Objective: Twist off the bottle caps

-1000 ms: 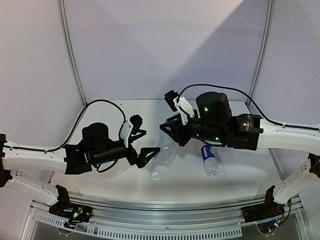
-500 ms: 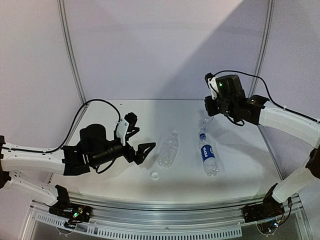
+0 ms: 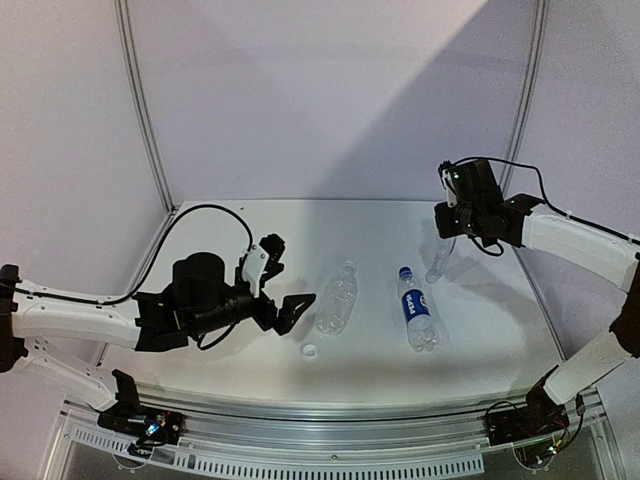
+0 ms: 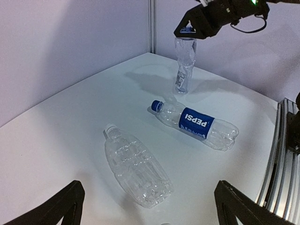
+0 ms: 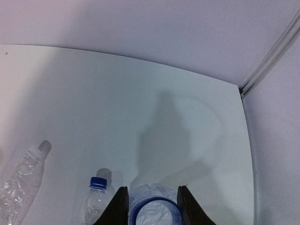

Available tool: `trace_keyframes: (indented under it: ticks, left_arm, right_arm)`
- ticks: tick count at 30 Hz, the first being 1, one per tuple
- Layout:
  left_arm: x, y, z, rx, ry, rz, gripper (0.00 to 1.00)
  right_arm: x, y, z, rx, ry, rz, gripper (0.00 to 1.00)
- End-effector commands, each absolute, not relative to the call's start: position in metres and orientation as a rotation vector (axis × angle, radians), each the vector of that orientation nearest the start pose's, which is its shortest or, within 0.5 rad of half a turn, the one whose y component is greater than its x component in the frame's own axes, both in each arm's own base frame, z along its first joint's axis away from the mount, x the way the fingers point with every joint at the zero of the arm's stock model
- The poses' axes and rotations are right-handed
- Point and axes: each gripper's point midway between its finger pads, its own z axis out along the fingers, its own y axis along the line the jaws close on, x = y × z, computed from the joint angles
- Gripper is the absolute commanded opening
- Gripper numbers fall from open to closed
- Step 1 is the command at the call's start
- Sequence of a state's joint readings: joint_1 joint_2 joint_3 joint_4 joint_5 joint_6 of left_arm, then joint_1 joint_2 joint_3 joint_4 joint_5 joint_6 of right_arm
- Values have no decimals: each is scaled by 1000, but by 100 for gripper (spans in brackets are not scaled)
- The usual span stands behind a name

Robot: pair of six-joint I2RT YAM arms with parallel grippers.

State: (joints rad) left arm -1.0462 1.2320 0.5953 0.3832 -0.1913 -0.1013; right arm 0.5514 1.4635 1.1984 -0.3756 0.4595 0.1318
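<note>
The right gripper lowers the upright dented bottle onto the bare tabletop beside the blue cap next and releases the bottle's neck, since the bottle is already open.
A plain clear bottle (image 3: 337,298) lies mid-table with a white cap (image 4: 110,127) on it. To its right lies a blue-labelled bottle (image 3: 415,308) with a blue cap (image 3: 404,271). A loose white cap (image 3: 310,351) rests on the table near the front. My left gripper (image 3: 285,280) hovers open just left of the plain bottle (image 4: 136,166), holding nothing. My right gripper (image 3: 455,225) at the back right is shut on the neck of a dented bottle (image 3: 438,262), which hangs upright over the table. Its mouth (image 5: 153,213) is open, with a blue ring, between my fingers (image 5: 119,206).
White booth walls with two metal poles (image 3: 145,110) close the back and sides. A perforated metal rail (image 3: 320,445) runs along the table's front edge, by the arm bases. Black cables trail over both arms.
My right arm has swung from the table's middle to the back right, carrying the dented bottle. My left gripper has shifted slightly right, still open.
</note>
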Motion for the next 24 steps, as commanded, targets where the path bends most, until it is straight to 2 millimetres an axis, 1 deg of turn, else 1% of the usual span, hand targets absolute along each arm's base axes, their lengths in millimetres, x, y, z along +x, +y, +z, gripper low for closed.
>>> trace_keyframes:
  ticks: [1, 3, 5, 6, 9, 16, 20, 24]
  left_arm:
    - [227, -334, 210, 728, 1707, -650, 99]
    - [227, -334, 209, 729, 1708, -653, 99]
    - [227, -334, 210, 729, 1709, -653, 99]
    - [226, -335, 211, 729, 1706, -660, 99]
    - [226, -334, 213, 726, 1704, -664, 99]
    - [225, -334, 212, 728, 1706, -665, 99]
    - [225, -334, 213, 726, 1704, -666, 99]
    - [225, -334, 213, 727, 1704, -670, 99]
  right_arm:
    - [411, 145, 219, -121, 2144, -115, 0]
    - [414, 142, 213, -114, 2154, -151, 2]
    - [416, 141, 208, -103, 2155, -174, 18]
    - [417, 139, 205, -93, 2154, -176, 24]
    - [418, 136, 204, -85, 2155, -181, 25]
    - [422, 135, 192, -87, 2179, -185, 24]
    - [426, 132, 180, -77, 2203, -191, 24]
    - [431, 134, 168, -89, 2235, -194, 31]
